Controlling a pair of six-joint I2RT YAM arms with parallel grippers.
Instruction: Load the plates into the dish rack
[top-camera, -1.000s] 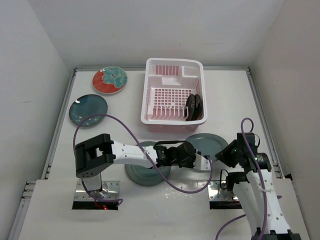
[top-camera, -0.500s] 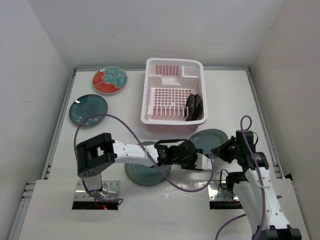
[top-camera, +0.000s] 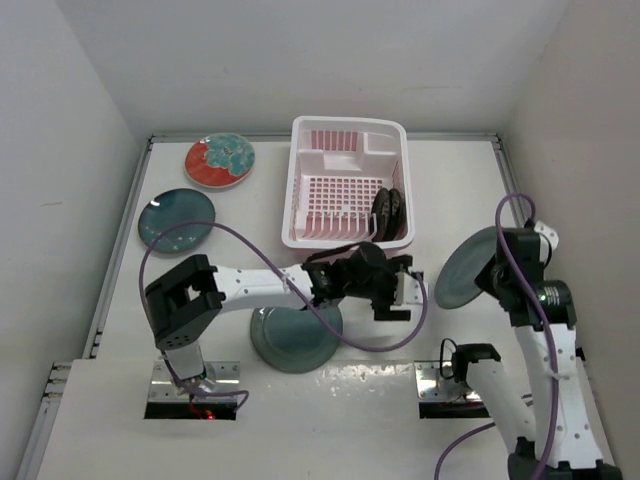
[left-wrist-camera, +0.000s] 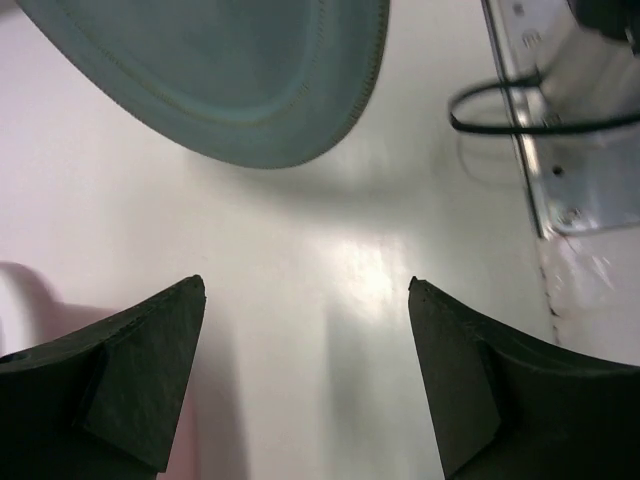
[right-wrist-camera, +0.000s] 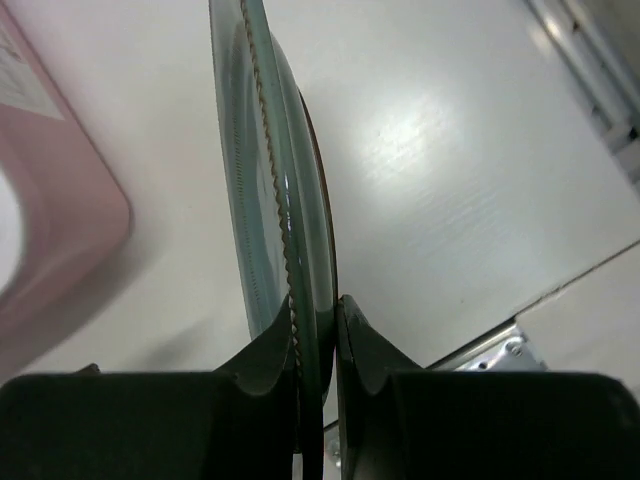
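Observation:
I should bring my right gripper left in the top view, then down, to release its grey-teal plate where the rack (top-camera: 340, 180) slots beside the black plates are empty.
The pink-and-white dish rack (top-camera: 340, 180) stands at the table's middle back, with small black plates (top-camera: 388, 214) upright in its right corner. My right gripper (top-camera: 497, 273) is shut on the rim of a large grey-teal plate (top-camera: 462, 268), holding it on edge above the table to the right of the rack. In the right wrist view that plate (right-wrist-camera: 268, 150) stands edge-on between my right gripper (right-wrist-camera: 318, 310). My left gripper (top-camera: 405, 292) hangs open just in front of the rack with nothing between its fingers (left-wrist-camera: 150, 360). A second grey-teal plate (top-camera: 296, 340) lies flat under the left arm.
A plate that is red on one side and pale blue on the other, and a darker teal plate (top-camera: 177, 220), lie at the back left. The rack's pink wall (right-wrist-camera: 50, 200) is close to the held plate. The right arm's metal base plate (left-wrist-camera: 565, 150) lies near the front edge.
My right gripper has shut on the grey-teal plate and lifted it up onto its edge. My left gripper has opened, let go of that plate and drawn back toward the rack.

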